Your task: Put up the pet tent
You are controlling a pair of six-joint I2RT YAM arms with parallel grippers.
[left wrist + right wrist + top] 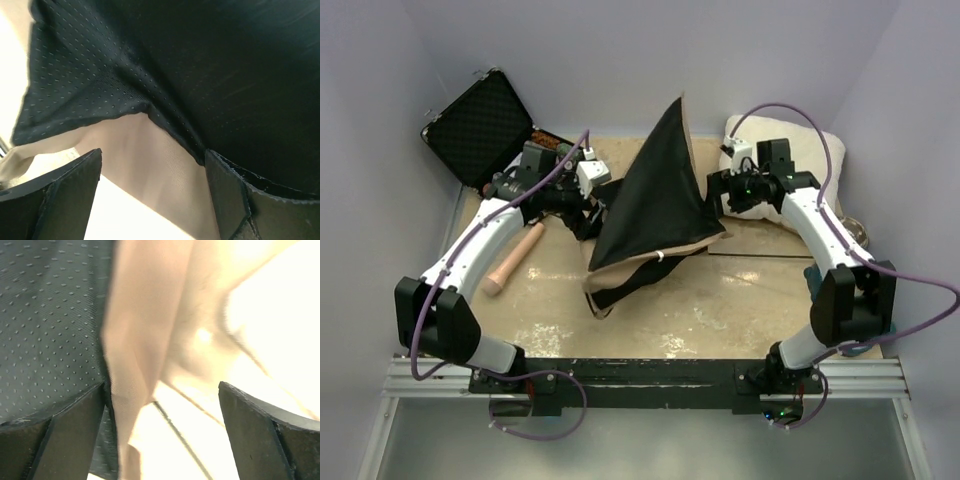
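Observation:
My left gripper moves outward onto the black dotted fabric's folded edge (144, 106) next and closes, since that edge lies outward of it, beyond its open fingers.
The pet tent (655, 190) lies half-raised in the middle of the table, its black underside turned up in a tall triangle and tan fabric bunched below it. My left gripper (594, 203) is at the tent's left edge. In the left wrist view it (152, 197) stands open, with tan cloth (150, 160) between the jaws and black dotted fabric (75, 75) above. My right gripper (716, 195) is at the tent's right corner. It (162, 437) is open too, a tan hem (140, 330) lying against its left finger (65, 440). A thin dark pole (182, 437) runs below.
An open black foam-lined case (480, 125) leans at the back left. A white cushion (820, 150) sits at the back right behind the right arm. A tan cylinder (515, 258) lies on the table by the left arm. Walls close in on both sides.

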